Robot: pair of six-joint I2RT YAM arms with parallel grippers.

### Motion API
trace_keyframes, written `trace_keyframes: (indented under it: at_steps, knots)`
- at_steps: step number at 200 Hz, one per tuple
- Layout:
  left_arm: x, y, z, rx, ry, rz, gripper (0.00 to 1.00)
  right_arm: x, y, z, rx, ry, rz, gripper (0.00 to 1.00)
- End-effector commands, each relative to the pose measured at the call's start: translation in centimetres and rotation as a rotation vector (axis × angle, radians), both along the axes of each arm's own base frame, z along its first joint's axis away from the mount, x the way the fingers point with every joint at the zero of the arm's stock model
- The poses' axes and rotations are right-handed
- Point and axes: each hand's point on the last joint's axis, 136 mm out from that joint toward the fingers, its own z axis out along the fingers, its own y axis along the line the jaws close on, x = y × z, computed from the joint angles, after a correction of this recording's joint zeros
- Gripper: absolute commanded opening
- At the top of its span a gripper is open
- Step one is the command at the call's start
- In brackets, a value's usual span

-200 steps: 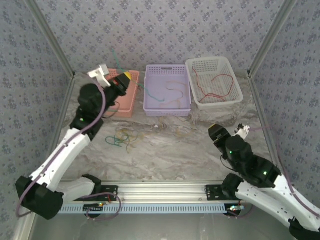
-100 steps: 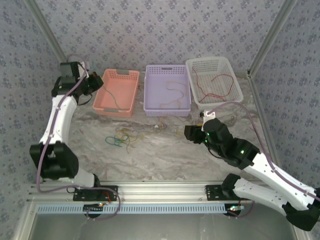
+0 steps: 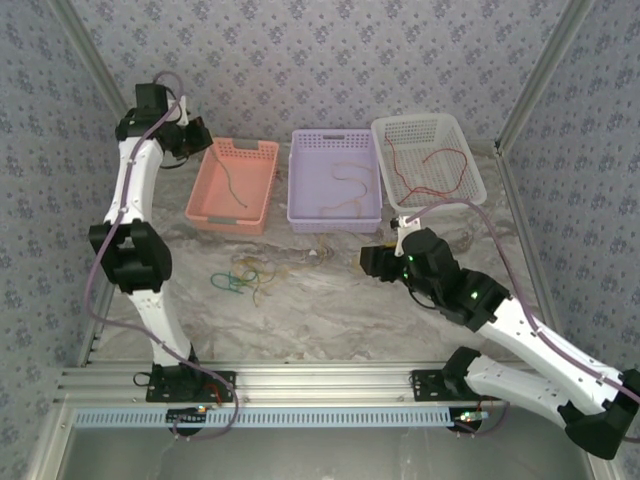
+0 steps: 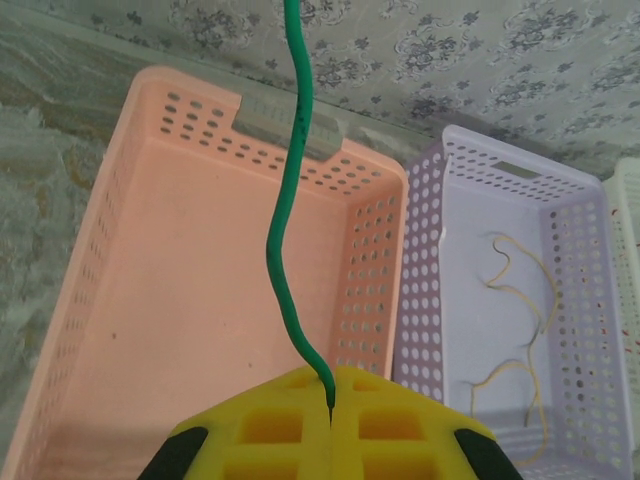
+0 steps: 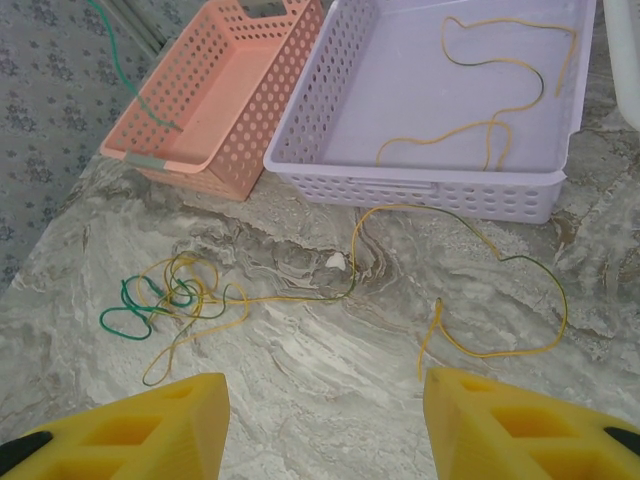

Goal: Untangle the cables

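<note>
The green cable's loose end already hangs inside the pink basket, so my left gripper will next lower its cable end toward the basket's bottom and release it.
My left gripper is shut on one end of a green cable, held high at the back left corner of the pink basket. That cable trails down into the basket. A tangle of green and yellow cables lies on the marble table in front of the pink basket; the right wrist view shows it at left. From it a long yellow-green cable runs right. My right gripper hovers open above the table's middle, holding nothing.
A lilac basket holds a yellow cable. The white basket at back right holds a red cable. Patterned walls close in the back and both sides. The yellow-green cable lies on the marble under my right gripper.
My left arm has come down and swung from over the pink basket to its back left corner, keeping hold of the green cable. My right gripper has moved left toward the table's middle.
</note>
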Motion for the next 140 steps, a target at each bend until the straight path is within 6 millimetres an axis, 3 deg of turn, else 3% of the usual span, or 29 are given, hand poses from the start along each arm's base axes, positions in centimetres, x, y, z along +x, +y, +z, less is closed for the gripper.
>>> trace_keyframes:
  at_steps: [1, 34, 56, 89, 140]
  knots:
    - [0.3, -0.2, -1.7, 0.012, 0.057, -0.036, 0.0, 0.5, 0.5, 0.3, 0.007, -0.009, 0.017, 0.56]
    - [2.4, -1.7, -3.7, 0.006, 0.051, -0.076, 0.0, 1.0, 1.7, -0.1, 0.019, 0.006, 0.057, 0.56]
    - [3.5, -2.3, -5.1, 0.017, 0.064, -0.104, 0.0, 0.9, 3.6, 0.7, 0.054, -0.013, 0.146, 0.57]
    - [3.8, -2.3, -8.0, 0.04, 0.141, -0.133, 0.0, -0.6, 7.6, 3.5, 0.157, -0.11, 0.37, 0.62]
    - [3.5, -1.9, -11.9, 0.028, 0.23, -0.162, 0.02, 1.5, 9.5, 5.8, 0.108, -0.203, 0.344, 0.62]
